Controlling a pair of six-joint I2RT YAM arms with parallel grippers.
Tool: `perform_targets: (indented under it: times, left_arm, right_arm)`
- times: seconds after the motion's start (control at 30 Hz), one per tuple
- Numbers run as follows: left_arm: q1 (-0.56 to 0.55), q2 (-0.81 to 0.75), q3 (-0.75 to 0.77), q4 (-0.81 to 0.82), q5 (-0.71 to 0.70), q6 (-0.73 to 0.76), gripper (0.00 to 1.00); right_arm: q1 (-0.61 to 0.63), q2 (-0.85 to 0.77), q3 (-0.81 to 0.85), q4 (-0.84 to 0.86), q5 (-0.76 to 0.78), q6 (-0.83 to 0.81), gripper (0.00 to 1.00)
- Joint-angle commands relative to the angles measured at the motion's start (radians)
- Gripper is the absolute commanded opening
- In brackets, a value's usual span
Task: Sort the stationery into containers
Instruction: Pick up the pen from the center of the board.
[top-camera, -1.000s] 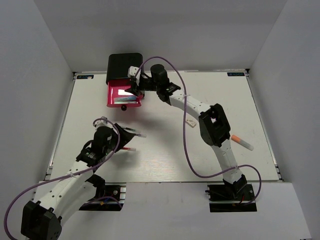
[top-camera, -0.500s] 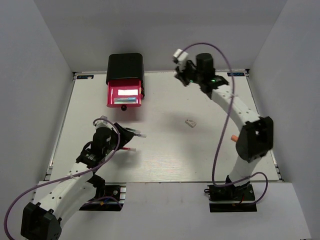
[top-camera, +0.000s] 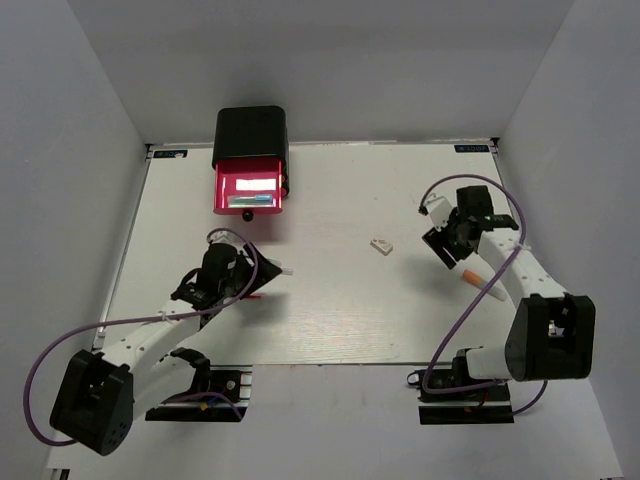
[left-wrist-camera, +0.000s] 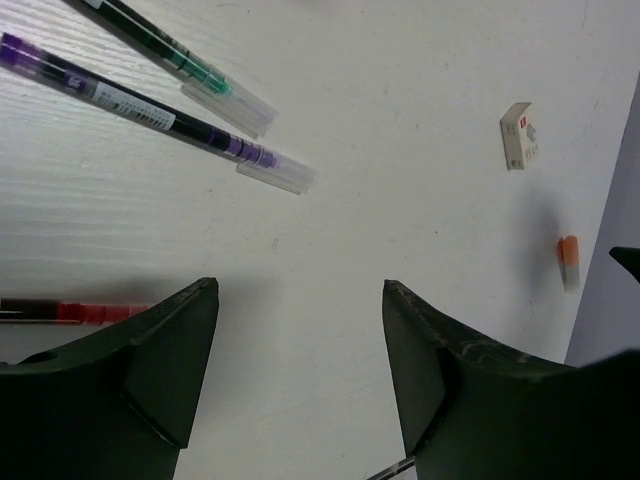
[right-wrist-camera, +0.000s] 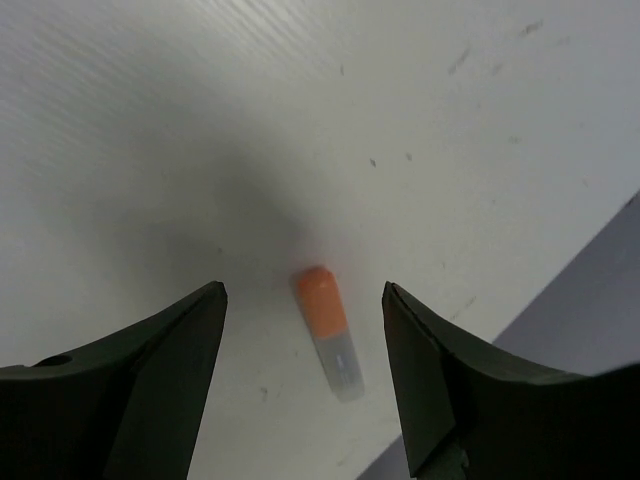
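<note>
I next need to bring my right gripper down across onto the marker's middle (top-camera: 482, 283) (right-wrist-camera: 332, 336), below it and to its right in the top view, the marker's long sides facing its fingers.
The top pink-red drawer (top-camera: 248, 190) of the black cabinet (top-camera: 250, 132) stands pulled open, with a light bar and a mint-green bar inside. My left gripper (top-camera: 258, 281) (left-wrist-camera: 300, 292) is open and empty over the table. Two dark pens (left-wrist-camera: 170, 118) lie just beyond it and a red pen (left-wrist-camera: 72, 312) lies at its left finger. A white eraser (top-camera: 381, 245) (left-wrist-camera: 521, 136) lies mid-table. My right gripper (top-camera: 457, 262) (right-wrist-camera: 305, 292) is open, hanging above a short orange-capped clear marker (right-wrist-camera: 330, 331) (top-camera: 484, 283), which lies between its fingers.
The white table ends at a grey wall close on the right of the marker (right-wrist-camera: 600, 300). The drawer's black knob (top-camera: 247, 214) sticks out toward the table's middle. The lower drawers are hidden under the open one.
My right arm left the open drawer, swung across the back of the table and came down over the orange-capped marker at the right. My left arm shifted slightly forward over the pens.
</note>
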Motion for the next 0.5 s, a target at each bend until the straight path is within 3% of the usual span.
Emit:
perform_targets:
  times: [0.0, 0.17, 0.47]
  left_arm:
    - [-0.005, 0.033, 0.075, 0.049, 0.051, 0.046, 0.76]
    - [-0.005, 0.053, 0.098, 0.012, 0.060, 0.055, 0.76]
    - [-0.005, 0.062, 0.127, -0.028, 0.060, 0.055, 0.76]
  right_arm:
    - [-0.031, -0.061, -0.036, -0.069, 0.088, -0.082, 0.70]
    - [-0.082, -0.089, -0.127, -0.040, 0.124, -0.129, 0.71]
    - [-0.221, 0.015, -0.138, 0.035, 0.085, -0.172, 0.71]
